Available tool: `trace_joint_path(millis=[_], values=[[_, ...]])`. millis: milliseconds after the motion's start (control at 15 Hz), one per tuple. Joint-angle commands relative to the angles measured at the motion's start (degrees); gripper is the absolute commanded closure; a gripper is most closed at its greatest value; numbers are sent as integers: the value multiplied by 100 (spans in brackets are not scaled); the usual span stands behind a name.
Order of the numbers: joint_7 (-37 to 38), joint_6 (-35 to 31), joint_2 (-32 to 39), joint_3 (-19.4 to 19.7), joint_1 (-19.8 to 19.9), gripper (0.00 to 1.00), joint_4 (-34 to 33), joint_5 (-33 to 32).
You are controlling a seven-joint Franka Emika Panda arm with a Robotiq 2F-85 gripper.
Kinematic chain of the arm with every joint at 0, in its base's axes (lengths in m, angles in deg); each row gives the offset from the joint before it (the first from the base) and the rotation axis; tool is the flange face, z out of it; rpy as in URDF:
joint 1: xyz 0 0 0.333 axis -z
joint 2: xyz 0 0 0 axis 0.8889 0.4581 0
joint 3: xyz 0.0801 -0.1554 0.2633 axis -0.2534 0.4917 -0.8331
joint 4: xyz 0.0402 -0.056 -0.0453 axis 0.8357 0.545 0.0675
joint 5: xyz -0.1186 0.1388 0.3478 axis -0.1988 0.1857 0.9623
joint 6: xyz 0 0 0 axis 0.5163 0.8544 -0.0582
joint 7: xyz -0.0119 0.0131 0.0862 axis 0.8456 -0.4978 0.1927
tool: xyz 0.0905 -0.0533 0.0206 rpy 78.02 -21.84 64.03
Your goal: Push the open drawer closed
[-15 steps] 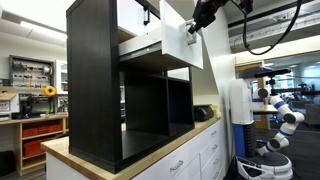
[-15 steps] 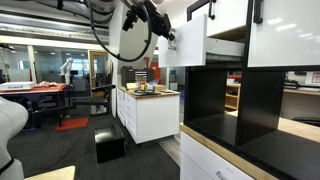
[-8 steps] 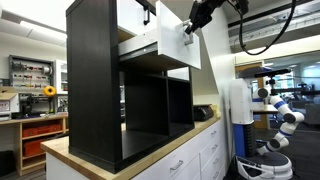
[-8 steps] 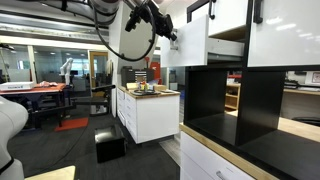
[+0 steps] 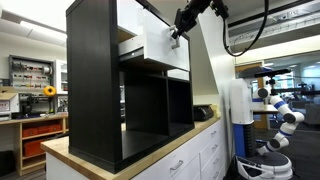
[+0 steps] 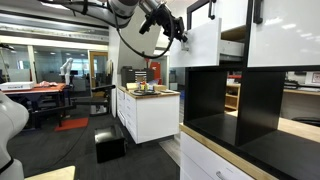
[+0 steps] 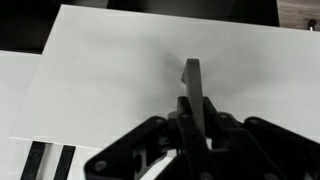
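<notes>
My gripper pushes outward to the top cube's opening next, which lies just outward of it, since the drawer's white front still sticks out. It should release the drawer's handle only once that front sits flush.
The drawer's white front [image 5: 158, 45] sticks well out of the top cube of the black shelf unit [image 5: 95, 80]. It also shows in an exterior view [image 6: 203, 40], and fills the wrist view [image 7: 110, 70]. My gripper [image 5: 180, 30] is at the front's grey handle [image 7: 192, 78]. In the wrist view the gripper [image 7: 198, 122] has its fingers closed with the thin handle between them, pressed against the front. The gripper also shows from the side [image 6: 181, 34].
The shelf unit stands on a wood-topped white counter [image 5: 160, 150]. A second white drawer front [image 6: 285, 30] sits beside the first. A white cabinet island [image 6: 150, 112] and a white robot [image 5: 280, 115] stand further off on the floor.
The gripper and the drawer front have moved toward the shelf unit. The drawer sticks out much less than one second ago.
</notes>
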State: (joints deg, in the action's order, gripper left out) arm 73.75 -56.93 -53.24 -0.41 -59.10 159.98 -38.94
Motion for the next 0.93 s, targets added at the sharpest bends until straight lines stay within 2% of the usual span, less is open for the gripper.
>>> trace_joint_path(millis=[0, 267, 867], values=[[267, 95, 834, -174, 6, 95, -781, -332], [332, 187, 1549, -105, -115, 95, -1553, -596], [201, 212, 2694, 226, -438, 96, -2820, -564]])
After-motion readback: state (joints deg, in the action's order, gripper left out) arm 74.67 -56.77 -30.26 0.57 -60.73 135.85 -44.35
